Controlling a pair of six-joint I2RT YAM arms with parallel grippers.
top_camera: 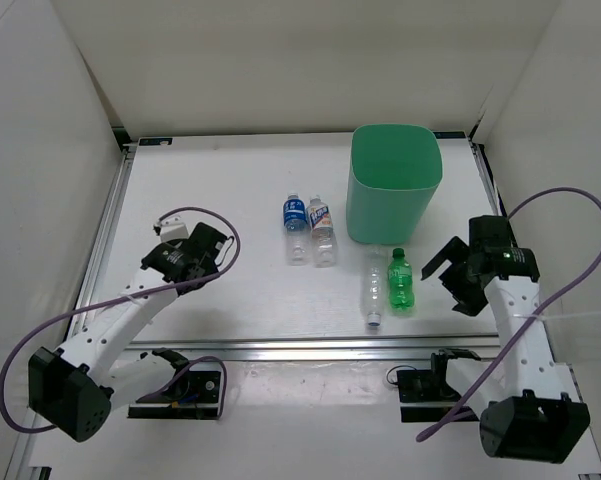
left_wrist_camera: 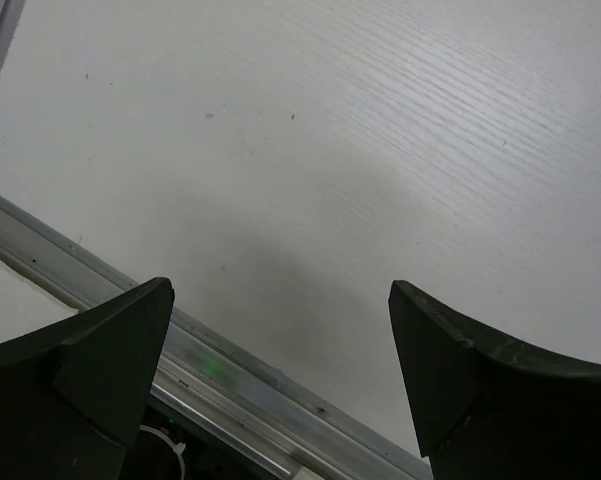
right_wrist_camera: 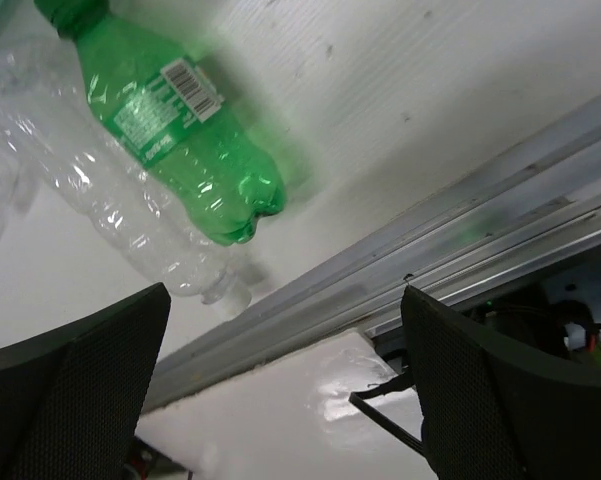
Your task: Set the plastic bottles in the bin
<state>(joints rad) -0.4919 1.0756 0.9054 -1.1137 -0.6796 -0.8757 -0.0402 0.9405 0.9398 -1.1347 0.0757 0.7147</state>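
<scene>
The green bottle's base is below the robot's right gripper and to its left in the top view, so the gripper will lower its open fingers that way around the green bottle's base (top_camera: 401, 301) (right_wrist_camera: 232, 205).
The mint-green bin (top_camera: 393, 195) stands at the back right of the table. In front of it lie the green bottle (top_camera: 401, 282) and the plain clear bottle (top_camera: 374, 292), side by side. Left of the bin lie the blue-label bottle (top_camera: 294, 226) and the white-label bottle (top_camera: 323, 230). My right gripper (top_camera: 450, 280) is open and empty, just right of the green bottle. The right wrist view shows the green bottle (right_wrist_camera: 180, 130) and the clear bottle (right_wrist_camera: 110, 215) beyond the gripper (right_wrist_camera: 285, 385). My left gripper (top_camera: 195, 262) is open and empty at the left, over bare table (left_wrist_camera: 280, 360).
A metal rail (top_camera: 320, 348) runs along the table's near edge and shows in both wrist views. White walls enclose the table on three sides. Purple cables loop from both arms.
</scene>
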